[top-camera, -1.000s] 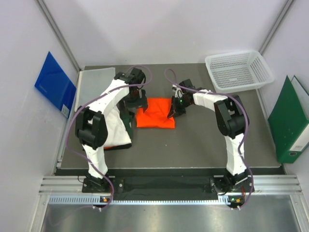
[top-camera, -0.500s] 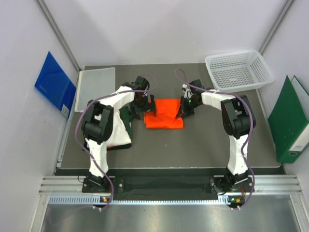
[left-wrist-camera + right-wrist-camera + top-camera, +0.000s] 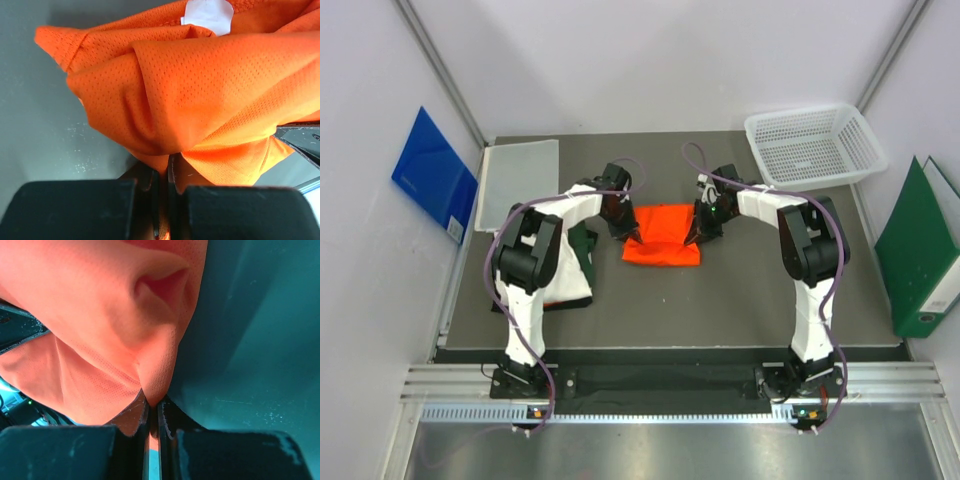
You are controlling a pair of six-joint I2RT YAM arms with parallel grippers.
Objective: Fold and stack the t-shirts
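Observation:
The orange t-shirt (image 3: 662,240) goes left in the top view with my left gripper next and is released atop the white t-shirt (image 3: 570,278), which lies folded already.
The folded orange t-shirt (image 3: 662,240) lies mid-table between both arms. My left gripper (image 3: 626,229) is shut on its left edge, and in the left wrist view the orange cloth (image 3: 200,90) bunches up from the pinch of my left gripper (image 3: 162,172), with a white label (image 3: 207,15) at the top. My right gripper (image 3: 698,230) is shut on the right edge, and in the right wrist view a fold of the orange t-shirt (image 3: 100,325) is pulled into my right gripper (image 3: 154,405). The white t-shirt (image 3: 570,278) lies folded at the left, partly under my left arm.
A white mesh basket (image 3: 815,147) stands at the back right. A clear plastic sheet (image 3: 518,180) lies at the back left. A blue folder (image 3: 432,170) leans on the left wall and a green binder (image 3: 920,250) on the right wall.
My left gripper has gone from open to shut on the orange t-shirt's left edge. Both arms and the shirt have shifted a little to the right.

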